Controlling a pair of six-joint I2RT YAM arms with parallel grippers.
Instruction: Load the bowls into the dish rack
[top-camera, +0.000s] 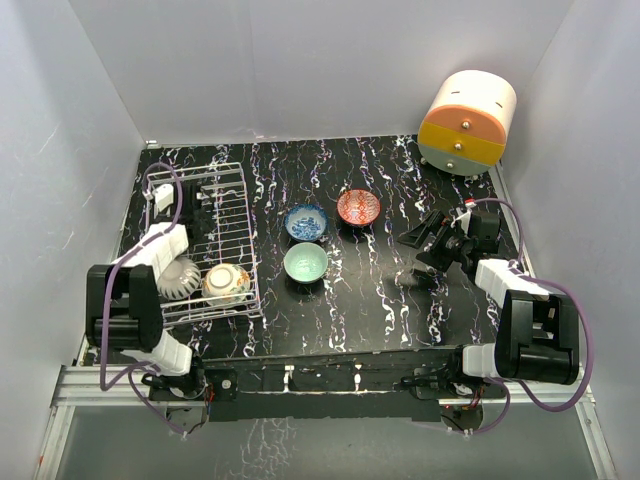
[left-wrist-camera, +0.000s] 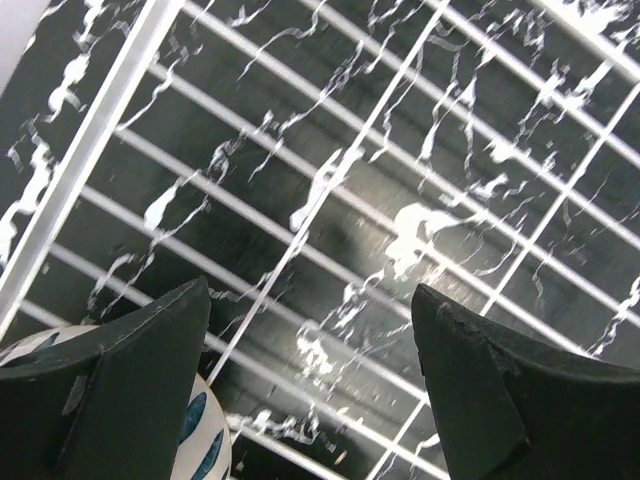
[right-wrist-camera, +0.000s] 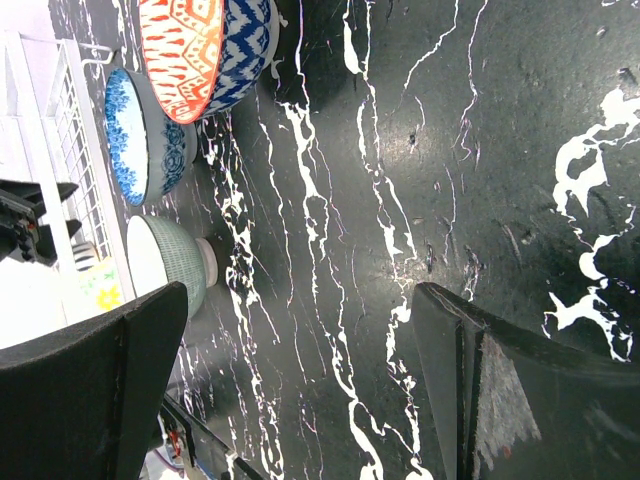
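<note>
The mint-green bowl is still unracked, so I should move my left gripper back and to the right in the top view, onto the mint-green bowl's rim (top-camera: 325, 264) opposite the rack.
The white wire dish rack (top-camera: 232, 190) stands at the left. In its near end are the yellow leaf-patterned bowl (top-camera: 226, 283) and a cream ribbed bowl (top-camera: 181, 277) lying tipped. The blue-patterned bowl (top-camera: 306, 222), red-patterned bowl (top-camera: 358, 207) and mint-green bowl (top-camera: 305, 263) sit on the table right of the rack. My left gripper (top-camera: 207, 203) is open and empty over the rack's far half; its wrist view (left-wrist-camera: 310, 300) shows rack wires (left-wrist-camera: 300, 215) and a bowl's edge (left-wrist-camera: 205, 440). My right gripper (top-camera: 418, 238) is open and empty, right of the bowls (right-wrist-camera: 300, 295).
The round orange-and-cream drawer unit (top-camera: 467, 122) stands at the back right corner. In the right wrist view the red bowl (right-wrist-camera: 190, 50), blue bowl (right-wrist-camera: 140, 135) and mint bowl (right-wrist-camera: 165, 265) line the left side, with the rack (right-wrist-camera: 60, 150) beyond. White walls enclose the black marbled table (top-camera: 380, 300).
</note>
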